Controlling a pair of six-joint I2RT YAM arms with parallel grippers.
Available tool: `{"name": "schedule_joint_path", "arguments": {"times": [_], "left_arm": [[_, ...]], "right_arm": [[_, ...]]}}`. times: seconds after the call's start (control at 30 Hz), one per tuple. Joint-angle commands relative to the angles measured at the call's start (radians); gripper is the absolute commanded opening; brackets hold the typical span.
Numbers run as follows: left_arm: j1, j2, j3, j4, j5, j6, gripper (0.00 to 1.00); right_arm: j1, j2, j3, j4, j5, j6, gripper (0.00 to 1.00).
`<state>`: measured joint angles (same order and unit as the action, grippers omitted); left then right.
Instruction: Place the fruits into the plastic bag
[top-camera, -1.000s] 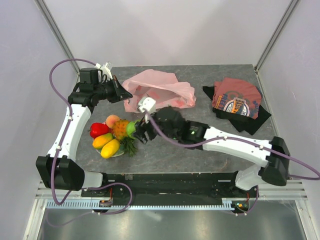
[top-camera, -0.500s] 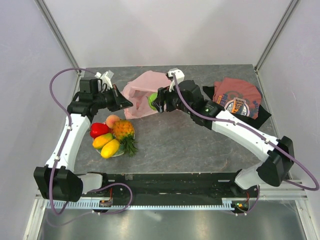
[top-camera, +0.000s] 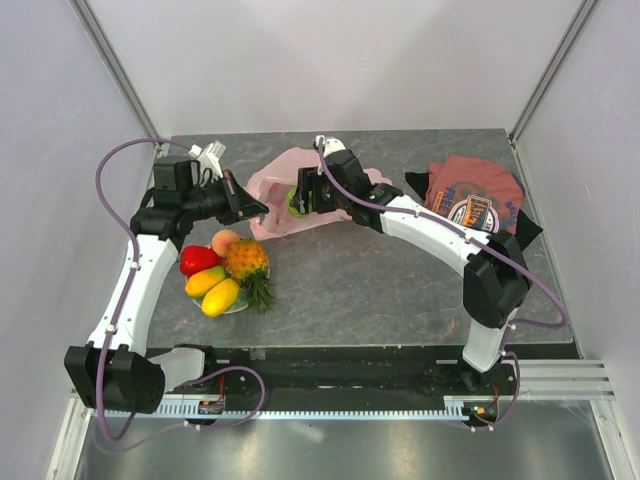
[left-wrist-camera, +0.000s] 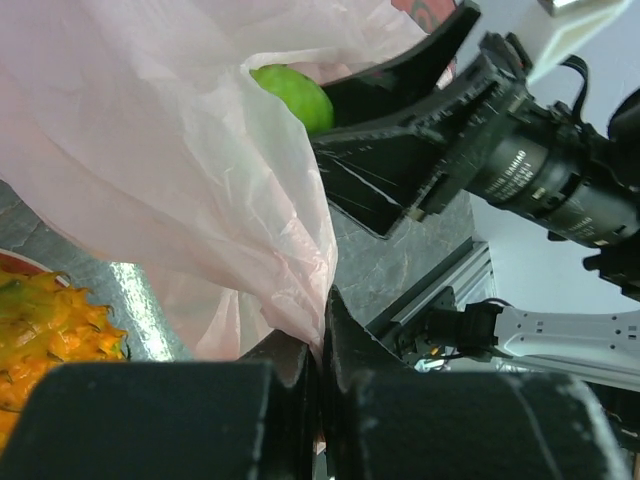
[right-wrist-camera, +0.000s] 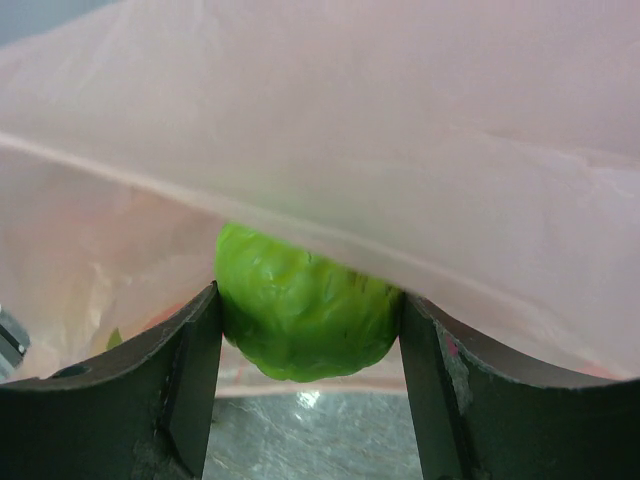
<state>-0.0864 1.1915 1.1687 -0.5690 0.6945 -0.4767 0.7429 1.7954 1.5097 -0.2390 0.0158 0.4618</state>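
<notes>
The green round fruit (right-wrist-camera: 305, 312) is only at the bag's opening, so it goes down deeper into the bag with my right gripper next.
The pale-pink plastic bag (top-camera: 290, 175) lies at the back middle of the table. My left gripper (top-camera: 252, 206) is shut on the bag's edge (left-wrist-camera: 290, 300) and holds its mouth up. My right gripper (top-camera: 297, 200) is shut on the green round fruit (right-wrist-camera: 305, 312) at the bag's mouth, under the upper sheet of plastic; the fruit also shows in the left wrist view (left-wrist-camera: 295, 95). The peach (top-camera: 226, 241), red pepper piece (top-camera: 197, 259), orange pineapple (top-camera: 246, 262) and two yellow mangoes (top-camera: 220, 296) sit on a plate at front left.
A folded dark-red printed T-shirt (top-camera: 472, 200) lies at the back right. The plate with the fruits sits near the left arm. Frame posts stand at both back corners.
My right gripper has carried the green fruit from the plate to the bag's mouth and pushed it a little further in. My left gripper has kept hold of the bag's edge.
</notes>
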Motion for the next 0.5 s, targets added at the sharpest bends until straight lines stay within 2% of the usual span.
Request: {"name": "schedule_joint_path", "arguments": {"times": [0.0,0.17,0.47], "left_arm": [[-0.001,-0.044,-0.017,0.034,0.063,-0.060,0.02],[-0.003,-0.066,-0.015,0.038,0.114,-0.125,0.02],[-0.003,-0.086,-0.003,0.087,0.243,-0.253,0.02]], "right_arm": [[0.003,0.044,0.092,0.109,0.039,0.044,0.36],[0.003,0.108,0.092,0.167,0.104,0.070,0.36],[0.004,0.128,0.026,0.291,0.286,0.055,0.36]]}}
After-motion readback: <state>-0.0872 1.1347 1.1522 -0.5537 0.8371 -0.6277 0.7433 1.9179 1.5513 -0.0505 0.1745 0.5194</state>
